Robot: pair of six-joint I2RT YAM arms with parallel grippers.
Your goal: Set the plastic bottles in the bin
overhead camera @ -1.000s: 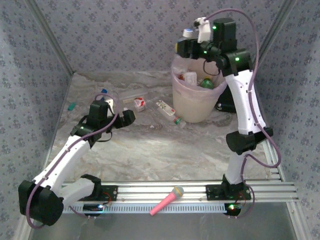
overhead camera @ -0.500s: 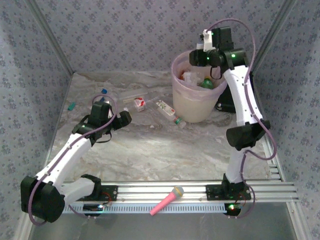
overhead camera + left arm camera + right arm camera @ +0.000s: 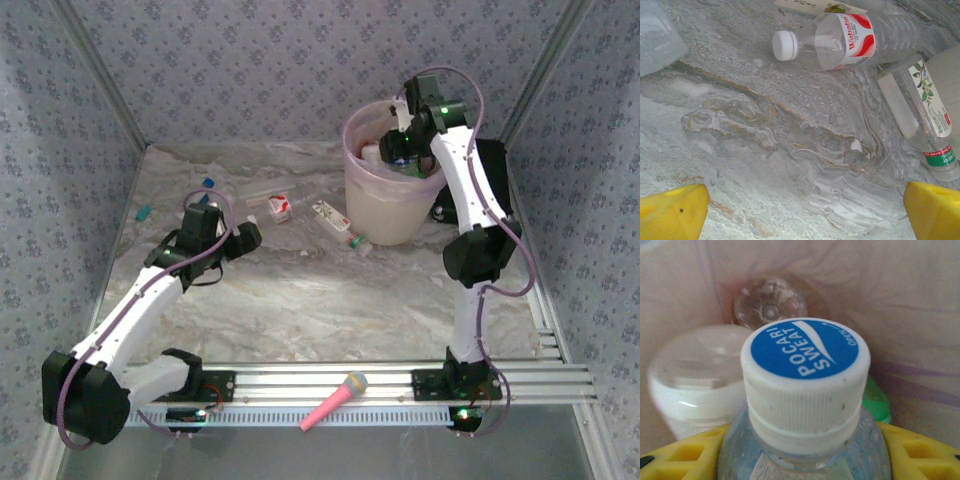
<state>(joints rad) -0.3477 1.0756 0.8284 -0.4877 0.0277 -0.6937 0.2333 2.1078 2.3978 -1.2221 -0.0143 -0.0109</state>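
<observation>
The right gripper moves down deeper into the bin [image 3: 385, 205] next, toward the other bottles, to release the clear plastic bottle, as it still hangs above them.
My right gripper [image 3: 396, 150] reaches down inside the bin [image 3: 385, 205], shut on a clear plastic bottle [image 3: 805, 390] with a white-and-blue cap. In the right wrist view its yellow fingers [image 3: 920, 452] flank the bottle's shoulders. Below it lie other bottles [image 3: 695, 375], one of them green, and the pink liner [image 3: 920, 300]. My left gripper [image 3: 250, 237] hovers open over the table, nothing between its fingertips [image 3: 670, 212]. Just beyond it lie a white-capped, red-labelled bottle [image 3: 850, 37] and a leaf-labelled one [image 3: 927, 115]. From above I see them at left [image 3: 280, 207] and centre [image 3: 335, 222].
A pink toy microphone [image 3: 335, 400] lies on the aluminium rail between the arm bases. A black box [image 3: 450, 210] stands behind the bin on the right. A small blue piece [image 3: 208, 183] and a teal object [image 3: 144, 212] sit near the left wall.
My right arm has come down from above the rim, carrying its bottle into the bin. The left arm has barely shifted.
</observation>
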